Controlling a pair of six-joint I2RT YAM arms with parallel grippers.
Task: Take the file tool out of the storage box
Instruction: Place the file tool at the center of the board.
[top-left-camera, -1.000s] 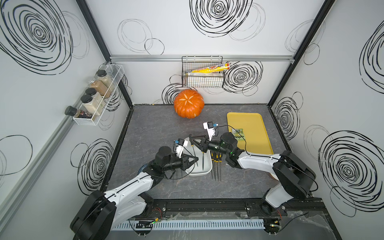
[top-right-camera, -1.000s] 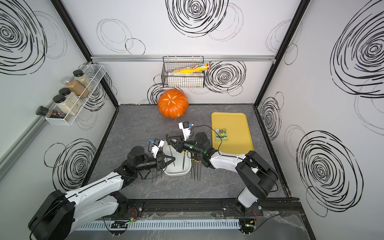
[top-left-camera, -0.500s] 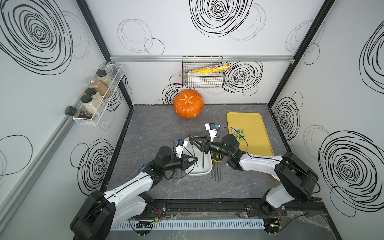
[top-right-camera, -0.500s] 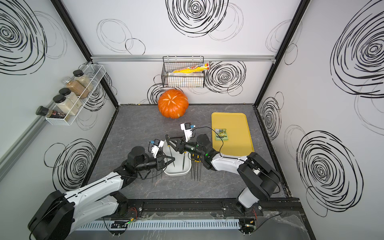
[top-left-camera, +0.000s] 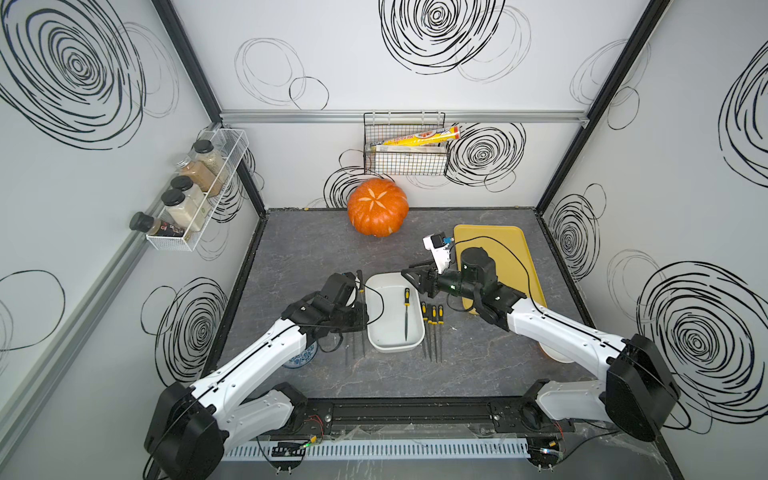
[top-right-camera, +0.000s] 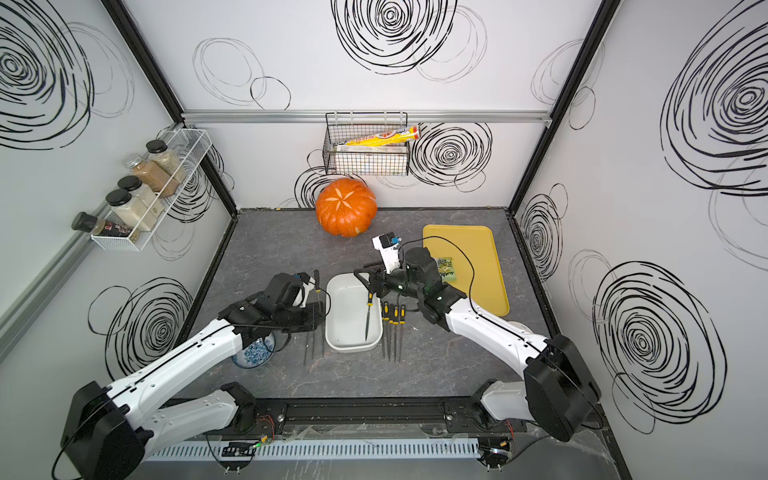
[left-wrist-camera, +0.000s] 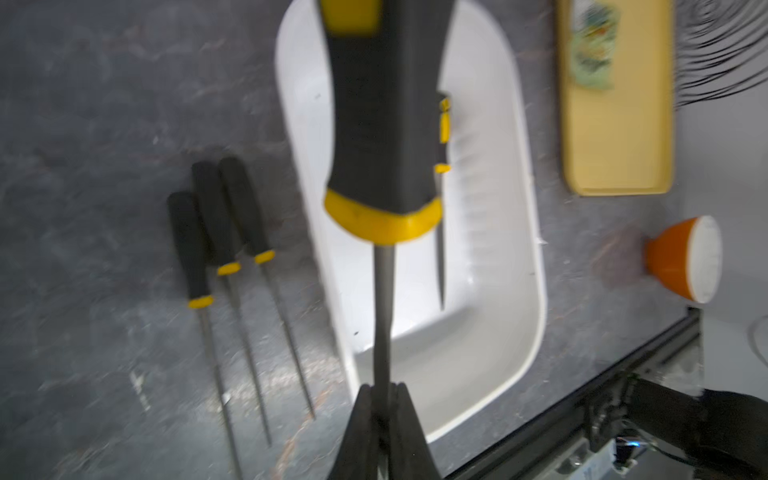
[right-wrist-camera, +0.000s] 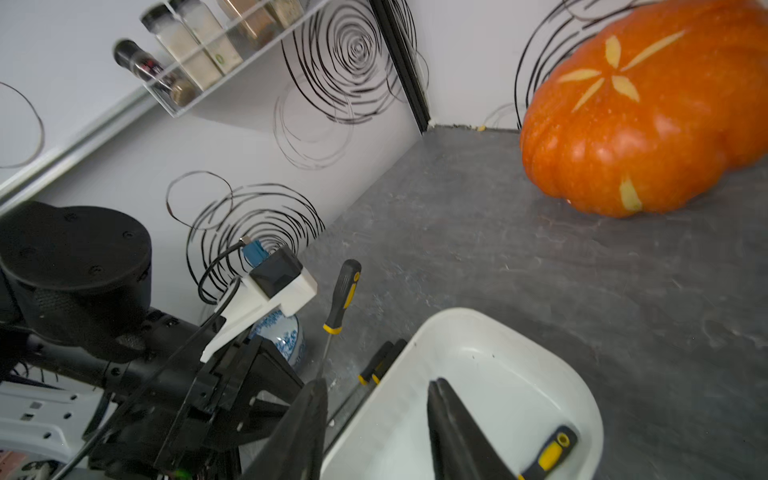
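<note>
My left gripper holds the metal stem of the file tool and should next go back and down to release it, as bare tabletop between files and blue-patterned bowl (top-left-camera: 336, 360) (left-wrist-camera: 166, 364) leaves room there.
The white storage box (top-left-camera: 384, 316) sits mid-table in both top views, with one yellow-and-black file tool (top-left-camera: 406, 309) lying inside it. My left gripper (left-wrist-camera: 382, 399) is shut on the metal shaft of another file tool (left-wrist-camera: 382, 124). It holds this one handle-up just left of the box (left-wrist-camera: 536, 291), and its handle (top-left-camera: 360, 280) shows in a top view. My right gripper (right-wrist-camera: 377, 384) is open with nothing between its fingers, hovering over the box's far end (right-wrist-camera: 478, 332). The right wrist view also shows the held file (right-wrist-camera: 343, 291).
Three files (top-left-camera: 432, 328) lie right of the box, and more files (left-wrist-camera: 224, 257) lie on its left side. Around stand a pumpkin (top-left-camera: 377, 212), a yellow tray (top-left-camera: 505, 243), a blue-patterned bowl (top-right-camera: 253, 353) under the left arm and an orange bowl (left-wrist-camera: 681, 257).
The right gripper's jaws have spread apart and it has drawn back slightly. The left gripper has carried its file leftward, off the box's edge.
</note>
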